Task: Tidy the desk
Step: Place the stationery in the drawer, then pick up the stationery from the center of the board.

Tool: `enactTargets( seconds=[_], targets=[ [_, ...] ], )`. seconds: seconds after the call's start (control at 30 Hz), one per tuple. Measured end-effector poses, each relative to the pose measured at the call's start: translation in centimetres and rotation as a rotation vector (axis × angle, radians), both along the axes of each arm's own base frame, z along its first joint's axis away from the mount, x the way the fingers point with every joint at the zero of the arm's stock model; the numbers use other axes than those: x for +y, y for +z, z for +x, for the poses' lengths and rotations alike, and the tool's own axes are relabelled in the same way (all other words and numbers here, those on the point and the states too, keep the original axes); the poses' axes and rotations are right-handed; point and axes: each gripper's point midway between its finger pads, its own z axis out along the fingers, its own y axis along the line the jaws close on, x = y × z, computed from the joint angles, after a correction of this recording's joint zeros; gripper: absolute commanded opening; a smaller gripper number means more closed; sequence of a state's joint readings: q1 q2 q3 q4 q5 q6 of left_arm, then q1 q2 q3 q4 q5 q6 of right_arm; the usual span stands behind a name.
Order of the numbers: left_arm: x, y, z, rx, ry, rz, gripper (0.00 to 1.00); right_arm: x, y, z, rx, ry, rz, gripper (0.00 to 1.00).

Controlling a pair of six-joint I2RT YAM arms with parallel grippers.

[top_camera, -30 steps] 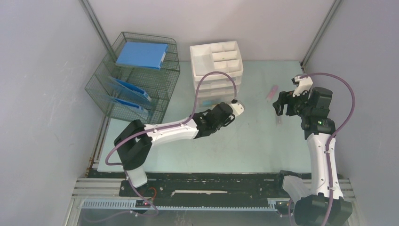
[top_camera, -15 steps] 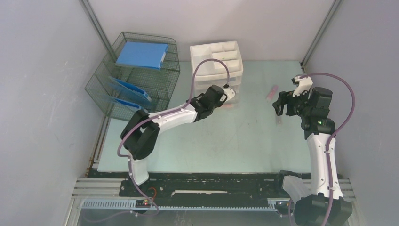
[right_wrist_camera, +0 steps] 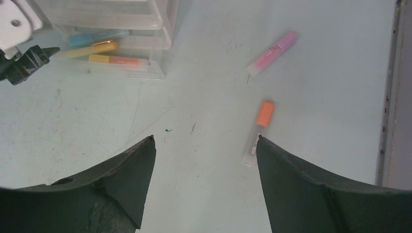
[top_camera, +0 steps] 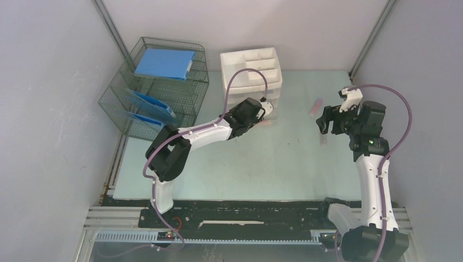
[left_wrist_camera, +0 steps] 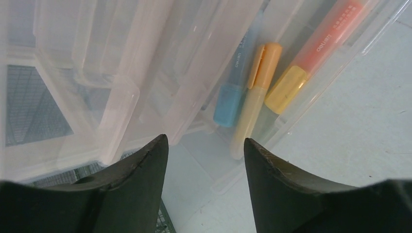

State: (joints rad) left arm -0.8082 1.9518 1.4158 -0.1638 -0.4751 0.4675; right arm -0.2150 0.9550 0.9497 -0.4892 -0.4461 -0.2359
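My right gripper will next move down and right in the wrist view, onto the clear pen's orange cap (right_wrist_camera: pixel 264 118).
The desk (top_camera: pixel 245 169) is a pale mint-green top. My left gripper (top_camera: pixel 266 113) (left_wrist_camera: pixel 204 145) hangs open and empty at the pulled-out bottom drawer (left_wrist_camera: pixel 301 111) of a white drawer unit (top_camera: pixel 251 76). Inside the drawer lie a blue highlighter (left_wrist_camera: pixel 228 99), a yellow one (left_wrist_camera: pixel 255 104) and an orange one (left_wrist_camera: pixel 316 53). My right gripper (top_camera: pixel 323 121) (right_wrist_camera: pixel 205 141) is open above bare desk. A pink highlighter (right_wrist_camera: pixel 272 53) (top_camera: pixel 315 106) and an orange-capped clear pen (right_wrist_camera: pixel 257 133) lie loose to its right.
A wire mesh rack (top_camera: pixel 155 90) holding blue folders (top_camera: pixel 164 63) stands at the back left, beside the drawer unit. Grey walls close in the desk on both sides. A black rail (top_camera: pixel 245 210) runs along the near edge.
The left arm has stretched farther back and left, bringing its gripper up to the drawer unit. The right arm has not moved.
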Motion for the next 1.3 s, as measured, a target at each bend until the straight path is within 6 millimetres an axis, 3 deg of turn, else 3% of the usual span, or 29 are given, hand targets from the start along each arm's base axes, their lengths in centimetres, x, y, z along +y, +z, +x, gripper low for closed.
enactTargets(
  seconds=[0.13,0.4,0.57,0.73,1.0,1.17,1.3],
  targets=[
    [0.0,1.3,-0.9,0.008,0.011,-0.082,0.77,0.1,0.0,0.0,0.000,0.005,0.003,0.83],
    [1.2,8.3,-5.8,-0.014,0.017,-0.449,0.93,0.7,0.0,-0.1,0.001,0.036,0.019,0.83],
    [2.6,9.4,-8.8,0.010,0.033,-0.595,1.00,1.3,-0.5,-0.3,0.019,0.080,0.028,0.83],
    [4.6,11.2,-11.4,0.029,0.078,-0.707,1.00,1.9,-1.4,-0.4,0.049,0.132,0.030,0.83],
    [9.9,19.9,-16.0,-0.052,0.069,-1.044,1.00,2.1,-2.9,-0.5,0.097,0.173,0.021,0.83],
    [12.7,20.4,-16.5,-0.035,0.092,-1.084,1.00,1.5,-4.5,0.0,0.144,0.166,0.002,0.83],
    [14.0,17.5,-16.4,0.018,0.139,-1.037,1.00,0.5,-6.4,0.5,0.204,0.139,-0.021,0.83]
  ],
)
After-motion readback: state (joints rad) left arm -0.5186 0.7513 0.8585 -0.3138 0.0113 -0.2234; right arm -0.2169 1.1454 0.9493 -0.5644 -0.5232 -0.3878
